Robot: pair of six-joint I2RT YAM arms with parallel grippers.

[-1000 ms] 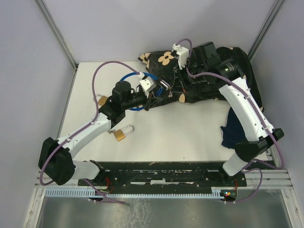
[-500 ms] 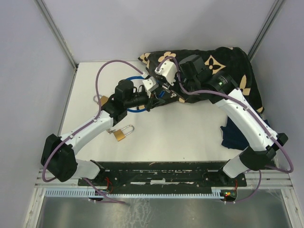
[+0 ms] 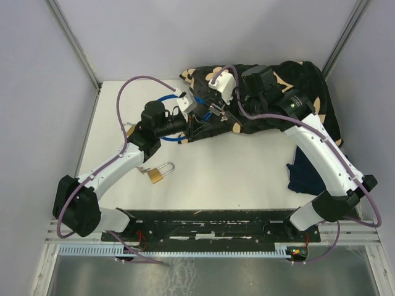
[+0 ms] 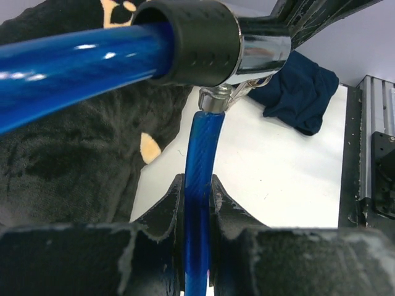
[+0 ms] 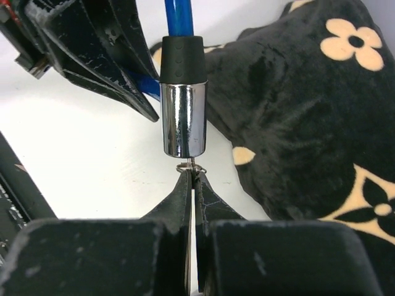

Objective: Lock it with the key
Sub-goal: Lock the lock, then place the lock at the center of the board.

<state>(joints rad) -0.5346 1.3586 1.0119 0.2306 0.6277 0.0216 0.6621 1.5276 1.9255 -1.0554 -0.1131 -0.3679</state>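
The bare tabletop point(image 3: 171, 105) beside the black cloth is open room for releasing the lock, so my left gripper needs to move down and to the left in the top view to get there next.
A blue cable lock point(image 3: 168, 98) is held up above the table. My left gripper point(image 4: 197, 186) is shut on its blue cable point(image 4: 199, 148), just below the chrome lock cylinder point(image 4: 259, 50) and its black sleeve point(image 4: 191, 40). In the right wrist view the cylinder point(image 5: 183, 123) hangs upright. The key point(image 5: 191, 166), with its small ring, sticks into the cylinder's lower end. My right gripper point(image 5: 192, 176) is shut on the key. From above, the two grippers meet over the black cloth's edge: left point(image 3: 196, 116), right point(image 3: 214, 106).
A black cloth with cream flowers point(image 3: 290, 74) covers the back right. A dark blue cloth point(image 3: 303, 172) lies at the right edge. A brass padlock point(image 3: 157, 175) sits near the left arm, and another point(image 3: 131, 130) lies partly under it.
My right arm has turned its gripper at the cylinder's end. The left gripper has shifted slightly up and left with the cable.
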